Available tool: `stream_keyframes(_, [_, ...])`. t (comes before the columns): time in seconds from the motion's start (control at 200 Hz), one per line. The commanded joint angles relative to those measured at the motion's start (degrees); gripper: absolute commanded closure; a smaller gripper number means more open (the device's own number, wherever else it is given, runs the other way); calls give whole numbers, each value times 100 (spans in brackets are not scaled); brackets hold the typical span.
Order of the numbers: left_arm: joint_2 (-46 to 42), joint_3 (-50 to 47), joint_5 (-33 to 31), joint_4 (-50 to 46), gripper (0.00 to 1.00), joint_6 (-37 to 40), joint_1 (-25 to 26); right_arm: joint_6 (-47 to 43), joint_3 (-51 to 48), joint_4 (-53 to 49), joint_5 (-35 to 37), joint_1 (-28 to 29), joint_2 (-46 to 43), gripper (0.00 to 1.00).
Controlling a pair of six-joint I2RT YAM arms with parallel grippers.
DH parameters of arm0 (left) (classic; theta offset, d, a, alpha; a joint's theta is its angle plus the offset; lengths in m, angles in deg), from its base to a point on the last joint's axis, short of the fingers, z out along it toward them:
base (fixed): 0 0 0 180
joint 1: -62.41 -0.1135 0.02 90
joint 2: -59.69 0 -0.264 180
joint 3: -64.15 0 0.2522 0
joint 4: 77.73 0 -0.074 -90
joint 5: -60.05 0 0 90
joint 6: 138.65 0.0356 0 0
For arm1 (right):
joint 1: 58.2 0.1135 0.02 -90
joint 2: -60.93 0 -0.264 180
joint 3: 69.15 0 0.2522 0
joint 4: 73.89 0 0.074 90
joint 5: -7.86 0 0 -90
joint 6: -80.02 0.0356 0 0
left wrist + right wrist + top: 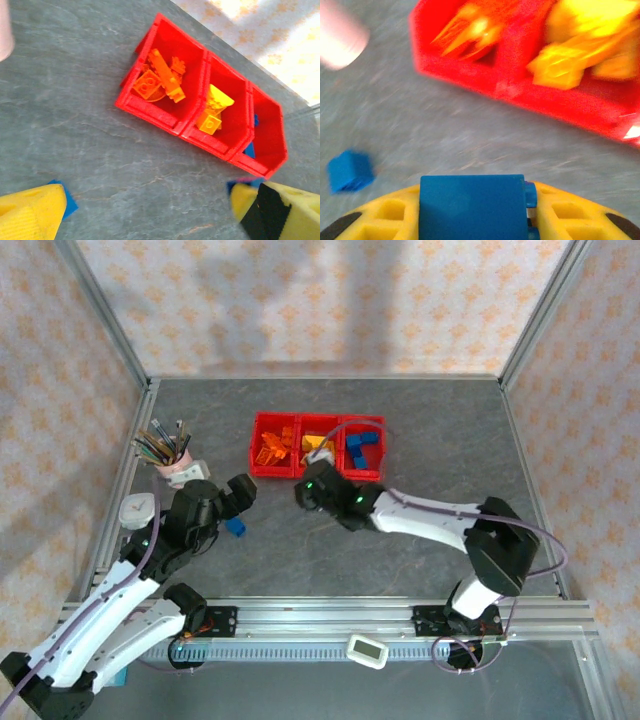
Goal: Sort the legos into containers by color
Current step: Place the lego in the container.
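Note:
My right gripper will swing outward, past the yellow legos and over the container with blue legos. It will let go of its blue lego there, since the colors match.
Three joined red containers (318, 472) stand in a row at mid-table. The left one holds orange legos (275, 448), the middle one yellow legos (318, 445), the right one blue legos (362, 448). My right gripper (306, 491), just in front of the containers, is shut on a blue lego (472, 205) that is pinched between its yellow fingers (570, 215). A second blue lego (236, 528) lies loose on the table, and the right wrist view has it at the left (349, 171). My left gripper (243, 492) hovers above that lego, open and with nothing between its fingers (30, 212).
A pink pencil cup (177, 466) stands at the left, near my left arm. A white round object (137, 509) lies in front of the cup. Metal frame rails border the grey table (420, 440) at the sides and along the near edge.

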Motion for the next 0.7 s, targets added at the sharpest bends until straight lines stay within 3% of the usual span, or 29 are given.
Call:
stream_keyframes(0.0, [233,38,369,892,1,319,-45,240,136,-709,384,-685,-253,64])
stream_keyframes(0.215, [727,-47,623,1601,1,398,-46,-20,742,-848,516,-1766,307,64])
stream_keyframes(0.475, [879,-132,595,1939,1,422,-57,-193,1763,-900,604,-2347,1542,63])
stream_keyframes(0.696, [957,-107,477,1920,1,494,-74,-313,2149,-897,685,-2413,1971,47])
